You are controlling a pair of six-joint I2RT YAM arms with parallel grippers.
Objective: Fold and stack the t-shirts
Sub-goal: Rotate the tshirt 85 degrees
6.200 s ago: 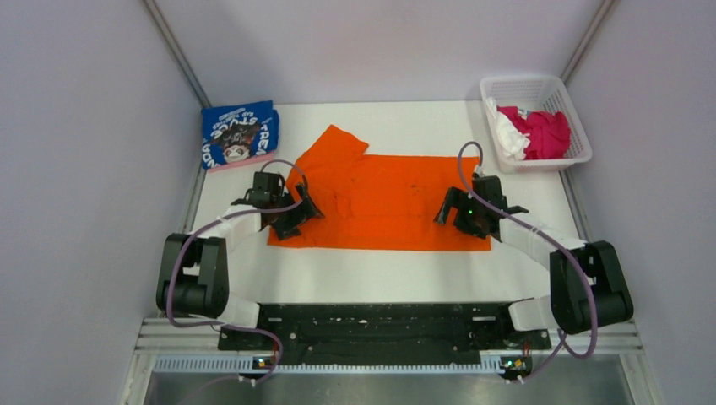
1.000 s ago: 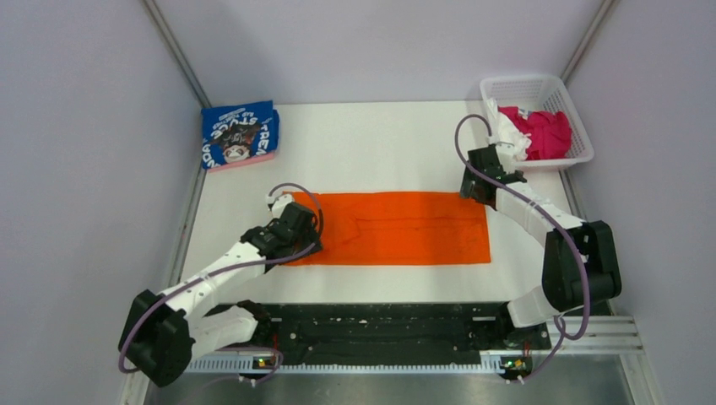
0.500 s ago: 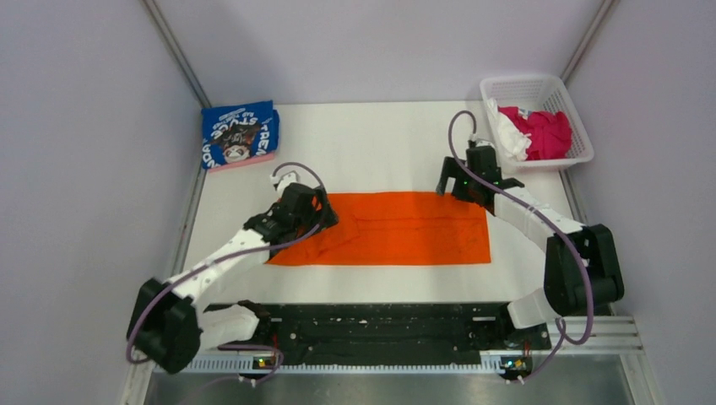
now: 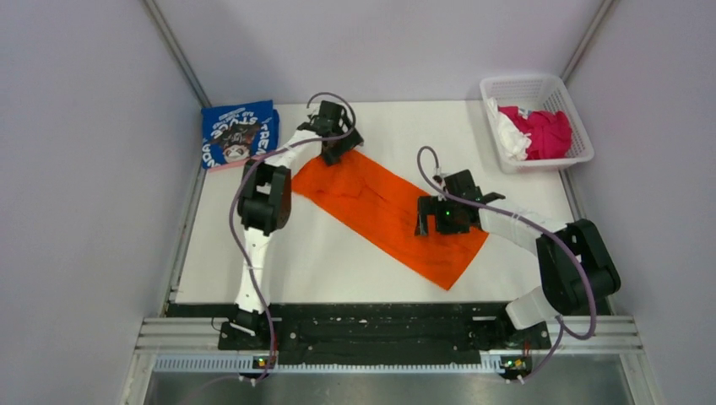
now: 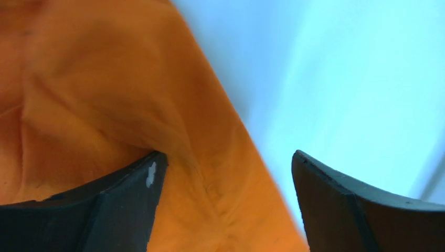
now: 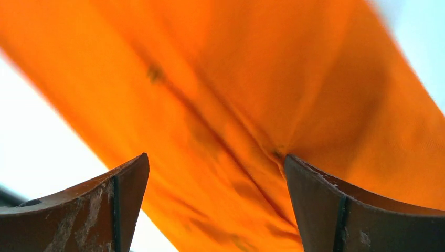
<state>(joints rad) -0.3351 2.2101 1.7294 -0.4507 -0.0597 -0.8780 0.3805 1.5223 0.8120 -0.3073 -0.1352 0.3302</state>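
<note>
My left gripper should drag the orange t-shirt's far end to the right in the top view, then come back to the t-shirt's near corner (image 4: 446, 285), because the t-shirt lies slanted.
The orange t-shirt (image 4: 380, 211), folded into a long strip, lies slanted on the table from back left to front right. My left gripper (image 4: 331, 153) is at the strip's far left end. In the left wrist view it (image 5: 226, 157) is open, with orange cloth (image 5: 105, 94) between and under the fingers. My right gripper (image 4: 424, 223) is over the strip's right part. In the right wrist view it (image 6: 215, 157) is open above orange cloth (image 6: 262, 79). The blue t-shirt (image 4: 239, 135) lies folded at the back left.
A white basket (image 4: 523, 82) at the back right holds a white t-shirt (image 4: 507, 135) and a magenta t-shirt (image 4: 545, 131). Grey walls close in the table on the left, right and back. Bare white table (image 4: 329, 261) lies in front of the strip.
The orange strip lay level across the table and now lies slanted, its left end carried toward the back. The left arm has stretched far back. The right gripper came forward and left onto the strip.
</note>
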